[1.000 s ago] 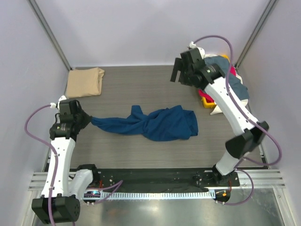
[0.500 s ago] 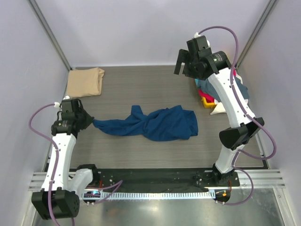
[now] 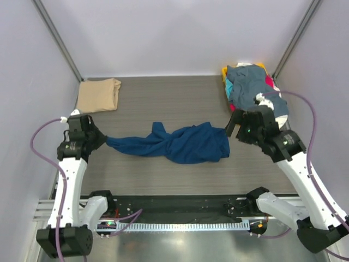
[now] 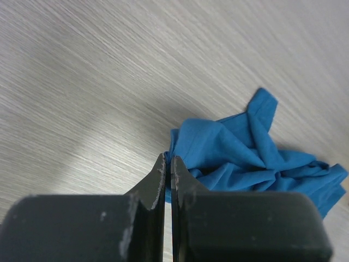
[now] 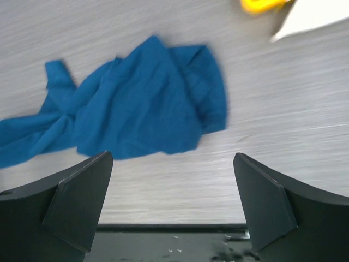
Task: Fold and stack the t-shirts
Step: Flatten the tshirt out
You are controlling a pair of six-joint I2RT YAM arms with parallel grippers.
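The right gripper comes down open onto the layered end of the navy blue t-shirt next, since my left gripper already pinches the t-shirt's opposite end.
A navy blue t-shirt (image 3: 180,143) lies crumpled in the middle of the table, stretched out to the left. My left gripper (image 3: 102,138) is shut on its left end; the left wrist view shows the cloth (image 4: 240,155) pinched between the closed fingers (image 4: 158,180). My right gripper (image 3: 235,124) is open and empty, just right of the shirt's right edge, above the table. The right wrist view shows the shirt (image 5: 142,109) ahead between the spread fingers (image 5: 82,196). A folded tan t-shirt (image 3: 98,94) lies at the back left. A pile of slate-blue, red and white t-shirts (image 3: 252,87) sits in a yellow bin at the back right.
Grey walls with metal posts close in the table (image 3: 163,98) on three sides. A black rail (image 3: 180,204) with both arm bases runs along the near edge. In the right wrist view a yellow bit (image 5: 259,5) of the bin and a white bit (image 5: 316,16) of the pile show at top right.
My right arm has swung from high over the back-right pile down and forward to just right of the navy shirt. My left gripper has kept its hold, barely moving.
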